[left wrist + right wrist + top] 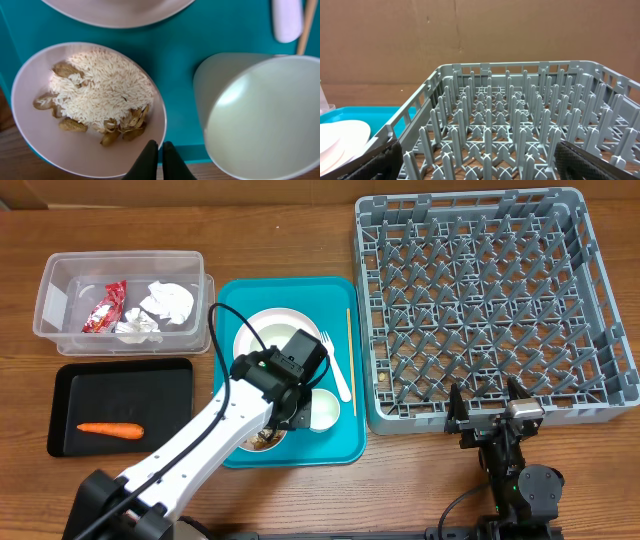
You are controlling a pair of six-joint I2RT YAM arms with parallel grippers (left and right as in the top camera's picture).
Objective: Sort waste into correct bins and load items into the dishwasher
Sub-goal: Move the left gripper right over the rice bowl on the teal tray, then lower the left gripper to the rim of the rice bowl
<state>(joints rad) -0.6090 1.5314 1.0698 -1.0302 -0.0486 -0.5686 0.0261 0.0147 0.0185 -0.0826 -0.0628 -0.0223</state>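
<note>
The left gripper lowers toward the teal gap beside the cup and opens its empty fingers at the bowl's rim next. This gap lies below my fingers between bowl (50, 145) and cup.
A white bowl (50, 145) of loose rice (100, 90) and nut scraps (120, 135) sits on the teal tray (185, 45). My left gripper (161, 157) is shut and empty above its near rim. Beside it stands a white cup (260, 115). The plate (265, 330), fork (338, 370) and wooden stick (349, 360) also lie on the tray. The clear tub (50, 280) holds the red wrapper (105, 308) and napkins (168, 302). A carrot (110, 430) lies in the black tray (120, 385). My right gripper (480, 160) hangs open at the grey dish rack's (490, 300) near wall.
The left arm stretches from the table's front edge over the teal tray (340, 442), hiding most of the bowl from above. Bare wooden table lies between the teal and black trays and along the front edge.
</note>
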